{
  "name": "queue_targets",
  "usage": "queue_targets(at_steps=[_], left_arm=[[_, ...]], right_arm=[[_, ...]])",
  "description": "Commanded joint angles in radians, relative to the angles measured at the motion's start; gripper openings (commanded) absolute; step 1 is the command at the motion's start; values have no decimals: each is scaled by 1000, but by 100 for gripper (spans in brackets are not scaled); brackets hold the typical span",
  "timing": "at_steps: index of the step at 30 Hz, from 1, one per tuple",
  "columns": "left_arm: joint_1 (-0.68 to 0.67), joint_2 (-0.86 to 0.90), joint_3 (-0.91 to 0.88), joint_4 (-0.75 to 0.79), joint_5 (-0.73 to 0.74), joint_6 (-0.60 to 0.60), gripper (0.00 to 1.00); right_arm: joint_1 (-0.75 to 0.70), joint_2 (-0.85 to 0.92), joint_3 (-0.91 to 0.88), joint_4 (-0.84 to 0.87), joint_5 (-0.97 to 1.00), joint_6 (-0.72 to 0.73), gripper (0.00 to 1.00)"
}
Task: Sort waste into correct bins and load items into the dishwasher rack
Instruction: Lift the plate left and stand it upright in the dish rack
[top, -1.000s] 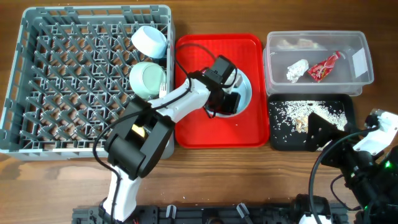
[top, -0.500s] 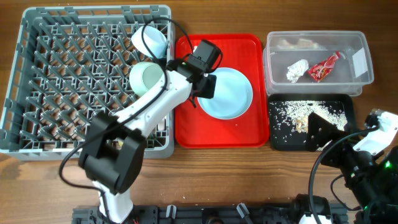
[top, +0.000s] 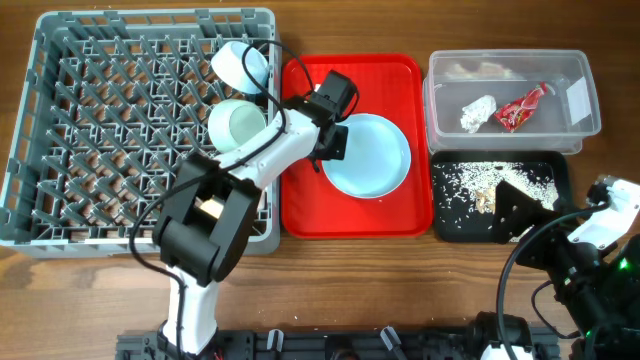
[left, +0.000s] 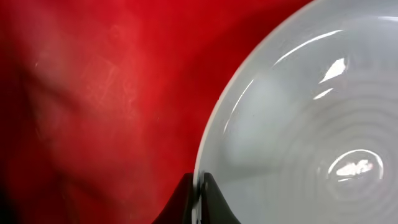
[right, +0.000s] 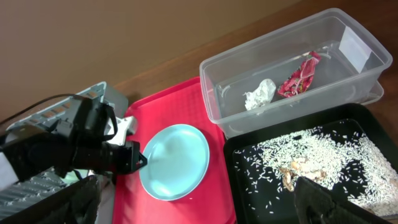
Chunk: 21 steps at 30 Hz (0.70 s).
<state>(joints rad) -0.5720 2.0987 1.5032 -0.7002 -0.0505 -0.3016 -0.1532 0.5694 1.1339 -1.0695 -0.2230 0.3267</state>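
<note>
The plate goes outward and up over the rack's empty slots beside the white bowl next. My left gripper tilts it upright and opens, since those slots are empty.
My left gripper is shut on the left rim of the pale blue plate, which is over the red tray. The left wrist view shows the two fingertips pinching the plate rim. The grey dishwasher rack holds a white bowl and a yellow-green cup. The clear tub holds a crumpled napkin and a red wrapper. The black tray holds rice crumbs. My right gripper is open above the black tray.
The red tray lies between the rack and the two bins. Wooden table surface runs along the front. The left arm crosses the rack's right edge.
The left gripper has shifted toward the back left over the red tray. The left arm's base link has swung. The right arm has not moved.
</note>
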Motion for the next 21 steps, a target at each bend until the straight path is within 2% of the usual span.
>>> queue_targets(at_steps=[1, 3, 5, 7, 9, 11, 17, 21], left_arm=[[1, -258, 85, -17, -161, 6, 4], [1, -430, 90, -30, -241, 69, 4], [1, -616, 90, -55, -502, 95, 4], [13, -716, 90, -84, -729, 246, 4], [43, -764, 90, -90, -864, 448, 4], [74, -766, 90, -71, -943, 541, 4], [211, -608, 88, -13, -980, 867, 4], [262, -464, 87, -13, -1033, 901, 4]], right_arm=[[-2, -4, 3, 5, 14, -10, 100], [-2, -4, 3, 5, 14, -10, 100], [-2, -4, 3, 5, 14, -10, 100], [-2, -4, 3, 5, 14, -10, 100], [-2, -4, 3, 5, 14, -9, 100], [-2, -4, 3, 5, 14, -10, 100], [-2, -4, 3, 5, 14, -10, 100], [-2, -4, 3, 5, 14, -10, 100]])
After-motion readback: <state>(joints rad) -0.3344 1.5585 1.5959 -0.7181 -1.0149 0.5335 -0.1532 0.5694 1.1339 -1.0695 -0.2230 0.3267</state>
